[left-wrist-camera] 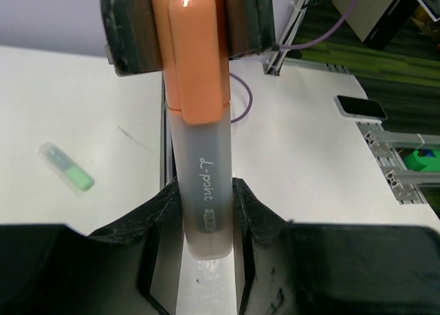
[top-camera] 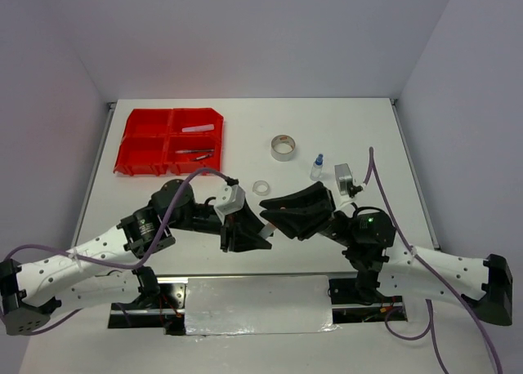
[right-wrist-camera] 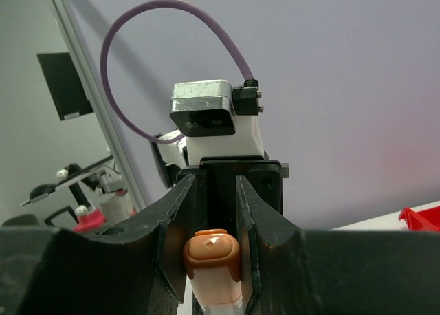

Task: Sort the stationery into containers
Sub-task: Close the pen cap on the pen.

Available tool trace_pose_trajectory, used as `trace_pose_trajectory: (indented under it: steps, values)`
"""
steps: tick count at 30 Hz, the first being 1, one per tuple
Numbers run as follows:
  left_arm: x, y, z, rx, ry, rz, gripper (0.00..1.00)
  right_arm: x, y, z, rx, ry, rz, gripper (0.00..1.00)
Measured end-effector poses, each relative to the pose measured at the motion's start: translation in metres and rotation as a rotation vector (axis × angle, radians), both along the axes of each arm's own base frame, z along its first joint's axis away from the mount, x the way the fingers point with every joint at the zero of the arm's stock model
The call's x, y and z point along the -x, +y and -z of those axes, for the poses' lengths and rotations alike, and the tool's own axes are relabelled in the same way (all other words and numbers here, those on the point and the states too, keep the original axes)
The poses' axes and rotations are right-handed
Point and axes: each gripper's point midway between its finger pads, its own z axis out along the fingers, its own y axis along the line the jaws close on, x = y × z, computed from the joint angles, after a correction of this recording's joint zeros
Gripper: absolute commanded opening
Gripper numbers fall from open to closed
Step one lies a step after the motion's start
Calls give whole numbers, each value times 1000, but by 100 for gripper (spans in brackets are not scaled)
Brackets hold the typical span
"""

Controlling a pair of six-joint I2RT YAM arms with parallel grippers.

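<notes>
My left gripper moves outward next, then down, to free the marker beside the white piece (top-camera: pixel 197 129), since that lies outward and to its left in the top view.
An orange-capped marker (left-wrist-camera: pixel 203 157) with a frosted body is held in the air between both grippers. My left gripper (left-wrist-camera: pixel 206 212) is shut on its body end. My right gripper (right-wrist-camera: pixel 212 212) is shut on its orange cap (right-wrist-camera: pixel 212 254). In the top view the two grippers meet at the near middle of the table, left gripper (top-camera: pixel 249 227) and right gripper (top-camera: pixel 270 213), and a short stretch of the marker's frosted body shows between them. The red tray (top-camera: pixel 139 141) stands at the far left with dark pens (top-camera: pixel 194 153) in one compartment and a white piece (top-camera: pixel 197 129) in another.
A grey tape roll (top-camera: pixel 283 147), a clear tape ring (top-camera: pixel 261 187) and a blue-capped bottle (top-camera: pixel 317 166) sit on the table beyond the grippers. A green-tipped marker (left-wrist-camera: pixel 67 168) lies on the table in the left wrist view.
</notes>
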Motion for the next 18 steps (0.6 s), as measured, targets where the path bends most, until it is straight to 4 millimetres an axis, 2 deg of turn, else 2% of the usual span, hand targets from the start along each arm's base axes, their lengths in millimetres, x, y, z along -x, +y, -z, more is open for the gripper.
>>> trace_pose_trajectory:
  steps: [7,18]
  values:
    - [-11,6,19,-71,69,27,0,-16,13,19,-37,49,1,0]
    - [-24,27,14,-73,182,67,0,-33,25,23,-106,87,13,0]
